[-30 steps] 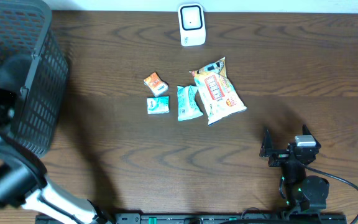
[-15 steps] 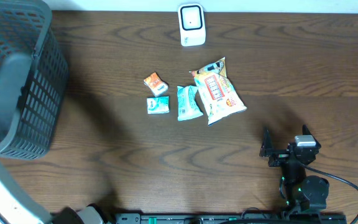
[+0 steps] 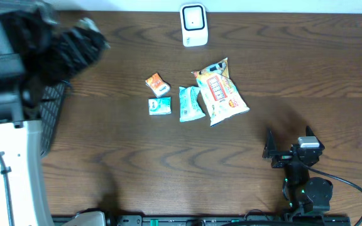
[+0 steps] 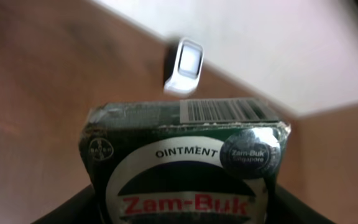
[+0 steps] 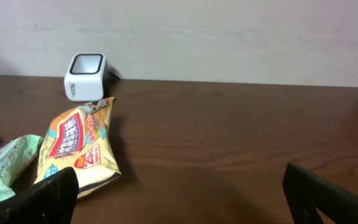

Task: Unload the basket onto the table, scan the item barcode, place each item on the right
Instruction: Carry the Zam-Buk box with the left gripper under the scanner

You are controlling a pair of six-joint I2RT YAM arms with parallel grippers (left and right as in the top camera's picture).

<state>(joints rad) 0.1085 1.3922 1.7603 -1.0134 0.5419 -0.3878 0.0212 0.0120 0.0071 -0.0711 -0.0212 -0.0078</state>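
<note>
The wood beside the small teal packet is empty and leaves room, so the left gripper needs to swing away from the basket next, tip downward and lower the ointment box there.
My left gripper is shut on a dark green Zam-Buk ointment box, its dark fingers at the box's lower sides. The box's top face carries a barcode and points toward the white scanner, which stands beyond it with a gap between. From overhead the left gripper is a dark blur high at the far left, and the scanner stands at the table's back edge. My right gripper rests open near the front right, its jaws wide apart with nothing between them.
A grey mesh basket sits at the left edge, mostly behind the left arm. In the middle lie an orange packet, a small teal packet, a longer teal packet and a yellow snack bag.
The left arm has risen from the basket and swung right, now covering most of it in the overhead view. The right arm has not moved.
</note>
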